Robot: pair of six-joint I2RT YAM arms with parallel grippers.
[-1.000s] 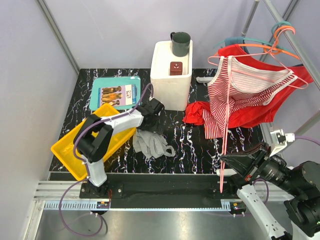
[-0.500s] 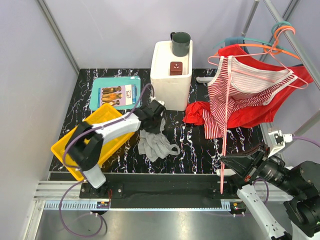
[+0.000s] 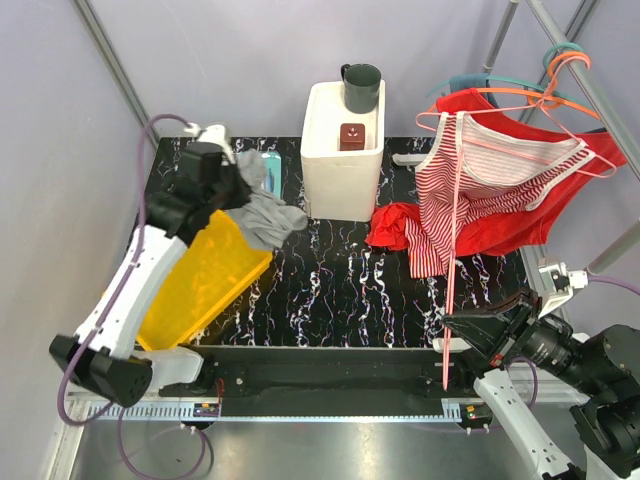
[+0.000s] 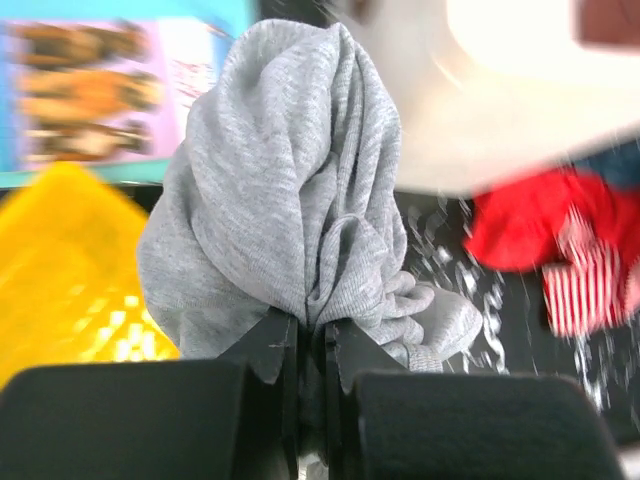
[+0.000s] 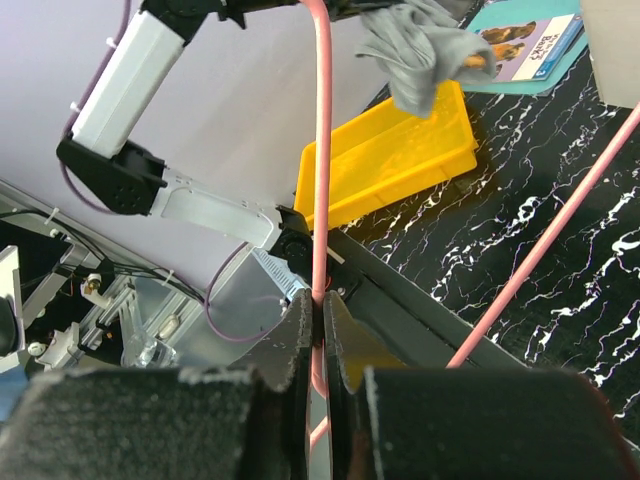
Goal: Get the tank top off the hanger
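Note:
The tank top's cloth hangs past the yellow bin's edge, so I will move my left gripper back and down over the bin's open middle to let go of the tank top.
A grey tank top [image 3: 264, 211] hangs bunched from my left gripper [image 3: 240, 182], which is shut on it and raised over the far end of the yellow bin [image 3: 200, 285]. In the left wrist view the cloth [image 4: 280, 200] fills the frame above the closed left gripper [image 4: 312, 340]. My right gripper [image 3: 452, 328] is shut on the lower end of a bare pink hanger [image 3: 455, 250] at the near right. The right wrist view shows the pink hanger's rod [image 5: 320, 150] pinched in the right gripper [image 5: 322, 320], with the grey tank top [image 5: 420, 50] far off.
A white box [image 3: 335, 170] carrying a dark mug [image 3: 361, 88] stands at the back centre. Red and striped garments [image 3: 500, 180] hang on hangers from the rack at the right, and a red cloth [image 3: 395, 225] trails onto the table. A teal board with a book [image 3: 272, 165] on it peeks out behind the grey cloth.
My left gripper shut on the grey tank top on the table and lifted it up and to the left, over the yellow bin. The right arm and pink hanger stayed put.

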